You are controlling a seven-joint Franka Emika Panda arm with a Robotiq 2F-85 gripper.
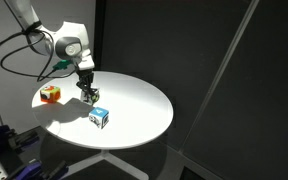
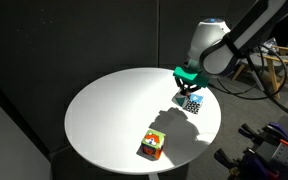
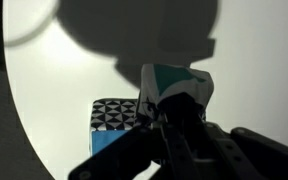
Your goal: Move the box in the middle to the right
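Note:
The tabletop is clear beside my gripper, along the blue-and-white cube's side that faces the orange-red cube. Next, my gripper should carry the box (image 3: 176, 84) there and let go of it.
My gripper (image 1: 87, 94) is over one side of the round white table (image 1: 134, 95) and is closed round the box (image 3: 176, 84). In the wrist view the box shows teal and white patches between the dark fingers (image 3: 174, 112). In both exterior views the fingers (image 2: 188, 90) partly hide it. I cannot tell whether it touches the tabletop. The blue-and-white cube (image 1: 100, 118) with a black-and-white triangle face (image 3: 114, 118) lies beside the gripper (image 2: 192, 104).
An orange-red cube with green (image 1: 50, 93) lies near the table's edge and also shows in an exterior view (image 2: 152, 146). Dark curtains surround the table (image 2: 104, 110). Cables and equipment stand beyond the table rim.

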